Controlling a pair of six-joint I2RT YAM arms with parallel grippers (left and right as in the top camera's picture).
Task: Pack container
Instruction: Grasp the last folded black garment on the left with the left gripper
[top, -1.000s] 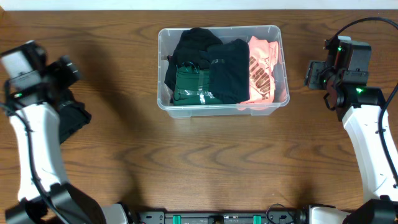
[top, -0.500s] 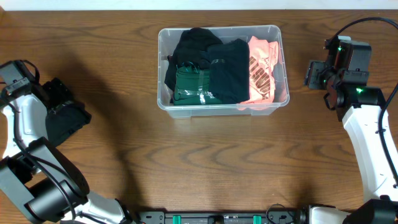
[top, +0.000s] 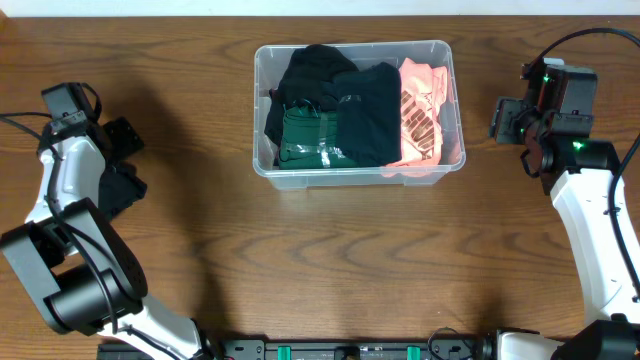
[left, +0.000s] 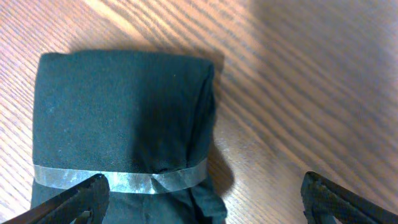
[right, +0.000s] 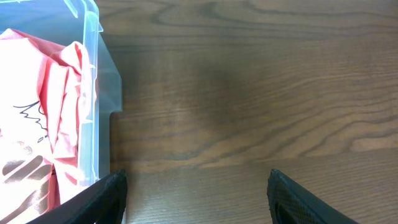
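My left gripper moves down next onto that edge (left: 201, 177) beside the clear band's end and closes, as the garment's long edge lies between my open fingers.
The clear plastic container (top: 447, 60) stands at the table's back middle and holds black, dark green and pink folded clothes; its corner shows in the right wrist view (right: 93, 74). A folded dark garment (left: 121, 118) with a clear band lies on the table at the left (top: 122, 190). My left gripper (left: 202, 198) is open just above it, one finger over the cloth and one over the wood. My right gripper (right: 196, 193) is open and empty, right of the container.
Pink cloth (right: 43, 112) lies against the container's right wall. Bare wood table (top: 340, 260) lies in front of the container and to its right.
The left arm has come down toward the dark garment at the left. The right arm and the container have not moved.
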